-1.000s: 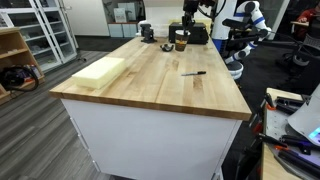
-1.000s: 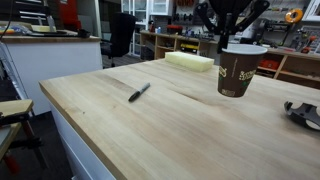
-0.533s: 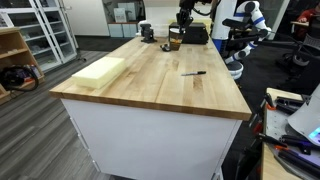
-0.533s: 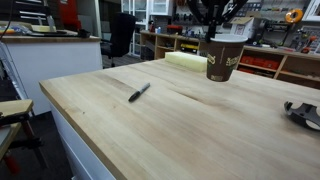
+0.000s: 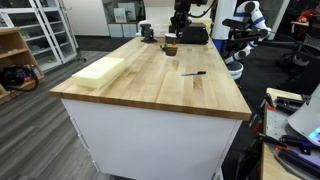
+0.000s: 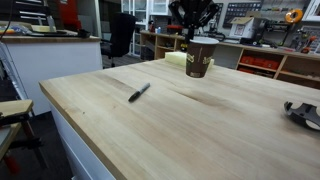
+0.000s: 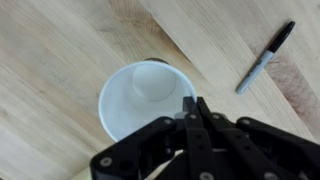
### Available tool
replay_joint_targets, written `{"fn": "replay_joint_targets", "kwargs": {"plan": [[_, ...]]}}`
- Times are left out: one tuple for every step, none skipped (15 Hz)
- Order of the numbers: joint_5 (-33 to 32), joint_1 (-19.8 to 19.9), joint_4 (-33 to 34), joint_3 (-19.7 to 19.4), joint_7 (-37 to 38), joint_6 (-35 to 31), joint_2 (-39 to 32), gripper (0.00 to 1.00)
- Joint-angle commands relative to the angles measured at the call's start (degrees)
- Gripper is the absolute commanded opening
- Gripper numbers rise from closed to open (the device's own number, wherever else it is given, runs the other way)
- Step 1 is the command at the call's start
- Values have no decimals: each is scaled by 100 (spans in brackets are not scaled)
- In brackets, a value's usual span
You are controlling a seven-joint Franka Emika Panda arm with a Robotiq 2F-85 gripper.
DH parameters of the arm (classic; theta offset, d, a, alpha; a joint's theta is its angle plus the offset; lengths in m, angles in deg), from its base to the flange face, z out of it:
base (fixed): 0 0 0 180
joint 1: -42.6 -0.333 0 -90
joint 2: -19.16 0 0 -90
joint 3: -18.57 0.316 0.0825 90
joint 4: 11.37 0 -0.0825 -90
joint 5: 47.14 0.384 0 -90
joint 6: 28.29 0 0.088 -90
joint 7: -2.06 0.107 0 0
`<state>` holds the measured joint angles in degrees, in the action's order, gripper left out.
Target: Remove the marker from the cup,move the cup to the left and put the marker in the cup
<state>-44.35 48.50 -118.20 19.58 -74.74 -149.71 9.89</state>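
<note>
My gripper will move toward the foam block and down next, and let go of the cup on the bare wood between block and marker, because that spot is clear.
The brown paper cup (image 6: 200,56) with a cream upper band hangs from my gripper (image 6: 197,36), which is shut on its rim. It is near the table's far side, well above the wood. In the wrist view the cup (image 7: 140,95) is empty, its white inside showing, with my gripper (image 7: 191,106) pinching the near rim. In an exterior view the cup (image 5: 170,46) is small at the far end. The dark marker (image 6: 139,92) lies flat on the bare wood, apart from the cup. It also shows in the wrist view (image 7: 265,57) and in an exterior view (image 5: 193,73).
A pale yellow foam block (image 5: 99,71) lies near one table edge; it also shows behind the cup (image 6: 185,61). A black box-like object (image 5: 197,34) and small dark items (image 5: 147,32) stand at the table's far end. A dark tool (image 6: 304,112) lies at the edge.
My gripper has carried the cup sideways across the far end of the table, away from the black box and towards the foam block. The marker has not moved.
</note>
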Motion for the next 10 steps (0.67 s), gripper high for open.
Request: {"fn": "replay_joint_targets", "kwargs": {"plan": [[14,-148,-86,69,-247,179,94,1],[-3,-196,-69,92,-265,209,60,1],[-21,-243,-55,123,-273,237,24,1],[-29,-285,-37,160,-270,262,-23,1],[-36,-323,-27,187,-274,277,-63,1],[-39,-364,-17,224,-273,291,-107,1],[-34,-406,-11,260,-280,300,-150,1],[-22,-442,-6,302,-293,306,-192,1],[-12,-482,-14,346,-309,314,-220,1],[-5,-506,1,386,-333,316,-266,1]]}}
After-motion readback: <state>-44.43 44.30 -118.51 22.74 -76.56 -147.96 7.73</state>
